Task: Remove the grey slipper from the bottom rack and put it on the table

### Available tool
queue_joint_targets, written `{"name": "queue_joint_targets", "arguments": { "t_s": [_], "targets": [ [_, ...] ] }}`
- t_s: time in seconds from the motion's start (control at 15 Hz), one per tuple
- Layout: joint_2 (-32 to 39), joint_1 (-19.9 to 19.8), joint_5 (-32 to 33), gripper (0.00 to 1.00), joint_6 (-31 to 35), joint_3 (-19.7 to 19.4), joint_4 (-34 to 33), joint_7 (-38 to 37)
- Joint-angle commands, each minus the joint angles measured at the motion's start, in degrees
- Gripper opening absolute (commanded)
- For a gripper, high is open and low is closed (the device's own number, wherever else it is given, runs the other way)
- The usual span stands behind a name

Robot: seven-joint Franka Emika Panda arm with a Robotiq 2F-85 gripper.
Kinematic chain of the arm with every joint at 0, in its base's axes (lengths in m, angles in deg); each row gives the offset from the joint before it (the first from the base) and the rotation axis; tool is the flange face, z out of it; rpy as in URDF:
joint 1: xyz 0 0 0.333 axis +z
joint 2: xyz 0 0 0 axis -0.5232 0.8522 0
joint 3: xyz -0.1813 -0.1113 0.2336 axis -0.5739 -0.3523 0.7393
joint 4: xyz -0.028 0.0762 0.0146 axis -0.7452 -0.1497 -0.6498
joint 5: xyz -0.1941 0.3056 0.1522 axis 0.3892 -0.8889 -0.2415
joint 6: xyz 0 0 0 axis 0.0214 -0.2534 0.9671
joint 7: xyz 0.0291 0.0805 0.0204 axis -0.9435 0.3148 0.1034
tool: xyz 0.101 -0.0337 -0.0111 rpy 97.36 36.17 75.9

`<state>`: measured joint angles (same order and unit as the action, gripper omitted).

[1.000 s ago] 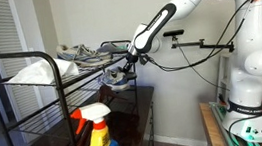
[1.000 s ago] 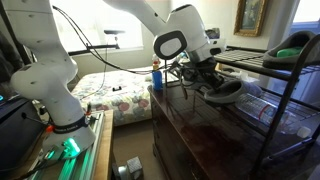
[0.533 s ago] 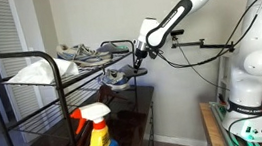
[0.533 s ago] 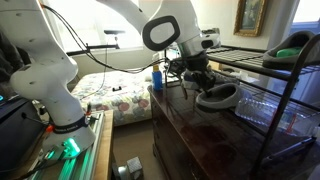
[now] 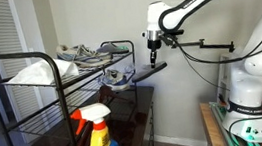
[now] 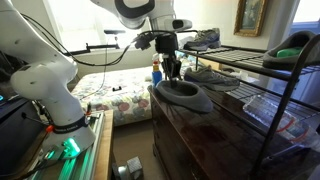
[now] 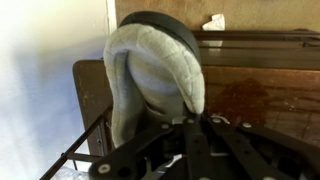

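Next, my gripper moves outward and down to release the grey slipper [image 6: 184, 95] on the bare dark brown tabletop, because the slipper still hangs raised at the table's edge.
The grey slipper [image 6: 184, 95] hangs from my gripper [image 6: 173, 76], which is shut on its heel edge. It is outside the rack, low over the near end of the dark brown table [image 6: 205, 140]; I cannot tell whether it touches. In an exterior view the slipper [image 5: 149, 71] looks flat and near-black under the gripper [image 5: 154, 52]. The wrist view shows the slipper's pale lining [image 7: 150, 70] just ahead of the shut fingers [image 7: 190, 124], with the table [image 7: 265, 95] behind. The bottom rack [image 6: 268, 108] stands to the side.
Laced grey sneakers [image 5: 88, 54] and a white item [image 5: 35, 71] lie on the upper shelf. A paler grey shoe [image 5: 119, 78] sits on the bottom rack. A spray bottle [image 5: 97, 138] stands on the table. A grey shoe with green inside it lies on top of the rack.
The gripper has drawn the slipper out of the bottom rack and carried it away from the shelves, over the table's open end. The paler shoe stays on the rack.
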<state>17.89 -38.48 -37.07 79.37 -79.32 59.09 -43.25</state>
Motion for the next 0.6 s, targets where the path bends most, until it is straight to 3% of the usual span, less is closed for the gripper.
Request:
{"name": "queue_joint_targets", "arguments": {
  "t_s": [0.0,0.2,0.53],
  "targets": [
    [-4.3,2.4,-2.7,0.01,-9.5,0.3,0.4,2.7],
    [-2.9,3.2,-2.0,0.01,-9.4,0.4,0.0,1.1],
    [5.9,2.9,-3.4,0.01,-5.6,-0.5,-2.4,-0.7]
  ]
}}
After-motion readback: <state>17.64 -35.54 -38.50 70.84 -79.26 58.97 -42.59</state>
